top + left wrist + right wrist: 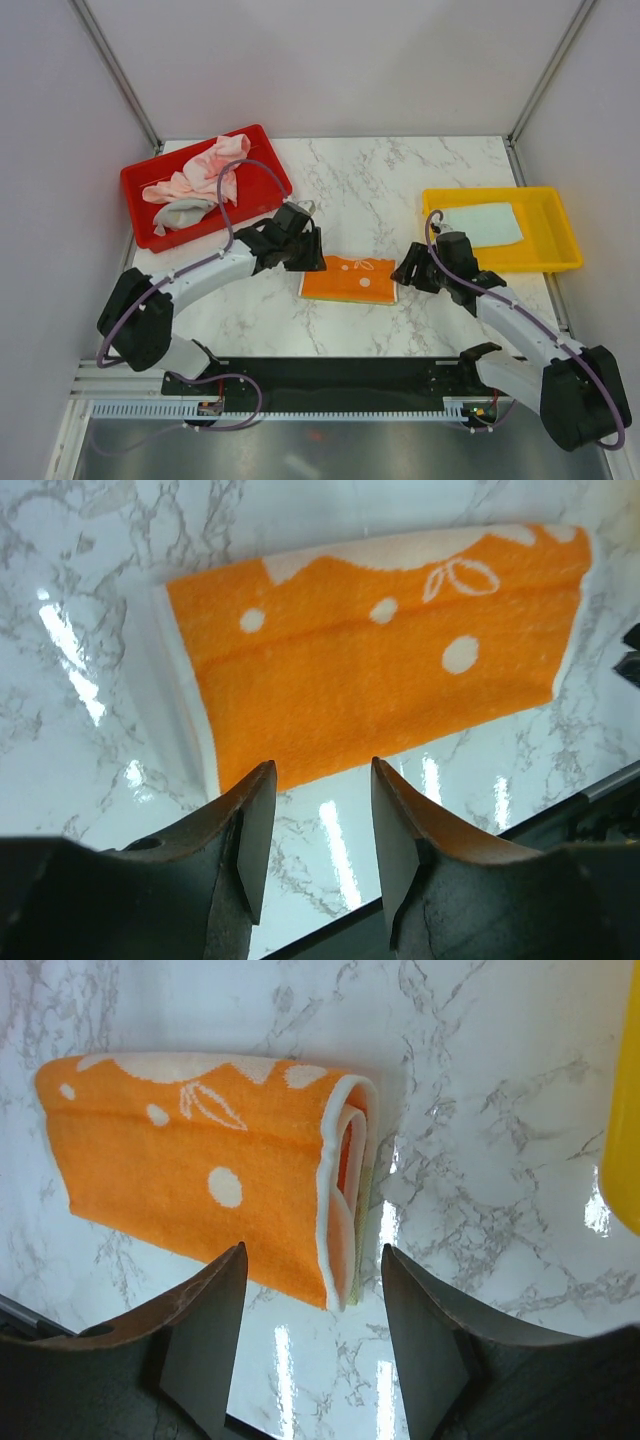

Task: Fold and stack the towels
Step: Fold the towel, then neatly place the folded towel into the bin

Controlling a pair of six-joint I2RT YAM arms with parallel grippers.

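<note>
Next, my right gripper moves down and to its left in the top view, astride the towel's layers, since the orange towel's white-edged corner (395, 288) (335, 1248) lies there.
A folded orange towel with cream print (349, 279) lies on the marble table between my two grippers; it also shows in the left wrist view (370, 655) and the right wrist view (200, 1175). My left gripper (311, 238) is open and empty; its jaws (322, 825) stand apart above the towel's left end. My right gripper (405, 270) is open and empty at the towel's right end, jaws (314, 1325) spread near its layered edge. A pale mint towel (485, 224) lies folded in the yellow tray (565, 235). Pink (205, 170) and grey-white (183, 213) towels lie crumpled in the red tray (135, 185).
The red tray stands at the back left and the yellow tray at the right. White walls close in the table on three sides. A black base rail (330, 385) runs along the near edge.
</note>
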